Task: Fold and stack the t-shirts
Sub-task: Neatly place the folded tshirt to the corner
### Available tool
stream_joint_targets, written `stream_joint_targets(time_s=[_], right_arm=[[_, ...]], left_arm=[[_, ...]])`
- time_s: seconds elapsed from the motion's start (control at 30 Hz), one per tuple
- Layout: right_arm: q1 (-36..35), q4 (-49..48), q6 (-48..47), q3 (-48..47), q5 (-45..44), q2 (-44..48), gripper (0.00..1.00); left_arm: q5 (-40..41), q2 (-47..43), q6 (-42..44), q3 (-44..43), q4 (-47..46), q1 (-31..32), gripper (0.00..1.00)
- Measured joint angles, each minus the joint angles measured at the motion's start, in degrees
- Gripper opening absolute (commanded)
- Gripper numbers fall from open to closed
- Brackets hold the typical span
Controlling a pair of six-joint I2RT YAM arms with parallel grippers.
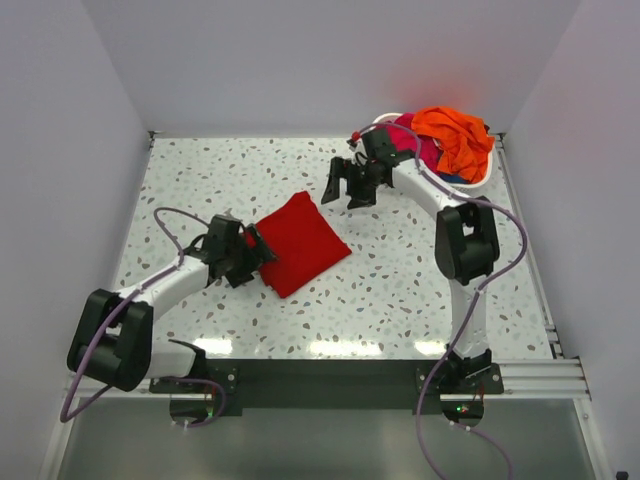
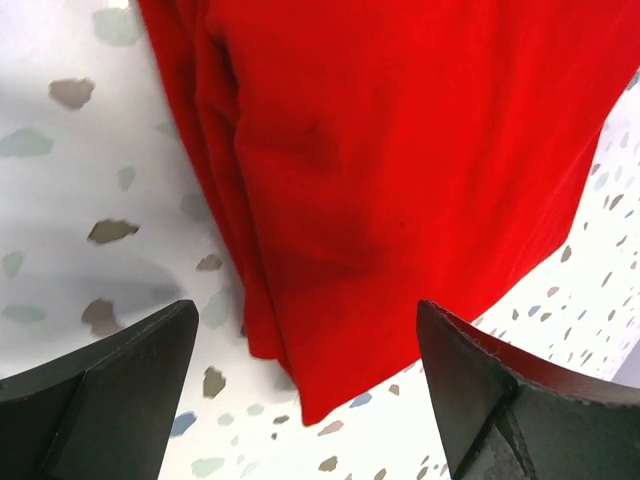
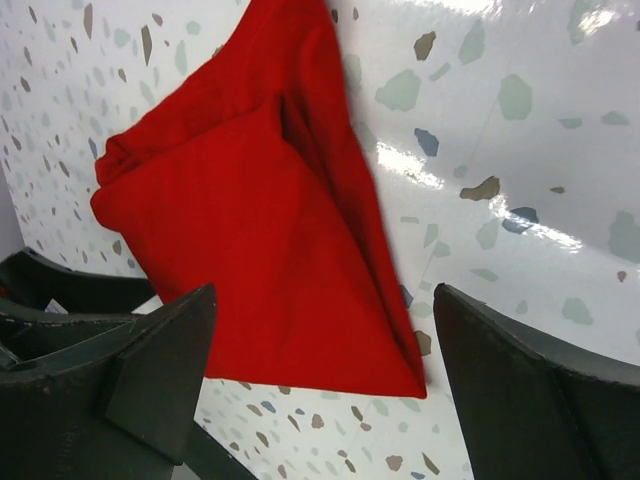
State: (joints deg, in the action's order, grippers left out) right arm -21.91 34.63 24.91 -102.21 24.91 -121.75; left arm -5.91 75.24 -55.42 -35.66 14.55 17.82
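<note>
The left gripper moves down around the deep red t-shirt's layered edge next, then closes.
A deep red t-shirt point(image 1: 300, 242) lies folded into a small square on the speckled table, left of centre. It also fills the left wrist view point(image 2: 400, 150) and shows in the right wrist view point(image 3: 250, 230). My left gripper point(image 1: 262, 247) is open at the shirt's left corner, its fingers apart and empty. My right gripper point(image 1: 343, 189) is open and empty, above the table just beyond the shirt's far corner. A bright orange t-shirt point(image 1: 455, 135) and a magenta-pink t-shirt point(image 1: 415, 140) lie heaped in the basket at the back right.
The white slatted basket point(image 1: 478, 183) stands at the back right corner, beside my right arm. White walls close in the table on three sides. A metal rail point(image 1: 525, 375) runs along the near edge.
</note>
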Motion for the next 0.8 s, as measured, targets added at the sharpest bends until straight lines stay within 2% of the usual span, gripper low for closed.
stream_joint_targets(time_s=[0.33,0.53,0.63,0.7,0.73,0.8], right_arm=[[-2.6,1.3,-2.4,0.6,0.6,-5.3,0.91],[-4.2,2.0,-3.6,2.0,0.6,-5.9,0.9],[-5.1,2.2,-4.0,2.4,0.6,-5.9,0.9],[-5.7,2.0,-4.1,2.6,0.8,-5.9,0.9],[-5.9,1.8,-4.1,2.9,1.1,-5.8,0.89],[-6.1,1.6,-4.1,3.4,1.6,-5.6,0.89]], left_arm=[[-1.2,4.3,-1.2,0.5,-7.3,0.0,0.96],[-1.2,6.2,-2.6,1.1,-12.6,0.7,0.9],[-1.1,7.8,-2.8,1.1,-15.4,1.2,0.81],[-1.1,8.8,-2.8,1.0,-16.9,1.4,0.68],[-0.9,9.5,-2.5,1.0,-17.3,1.4,0.56],[-0.5,10.6,-2.7,0.7,-17.4,1.4,0.43]])
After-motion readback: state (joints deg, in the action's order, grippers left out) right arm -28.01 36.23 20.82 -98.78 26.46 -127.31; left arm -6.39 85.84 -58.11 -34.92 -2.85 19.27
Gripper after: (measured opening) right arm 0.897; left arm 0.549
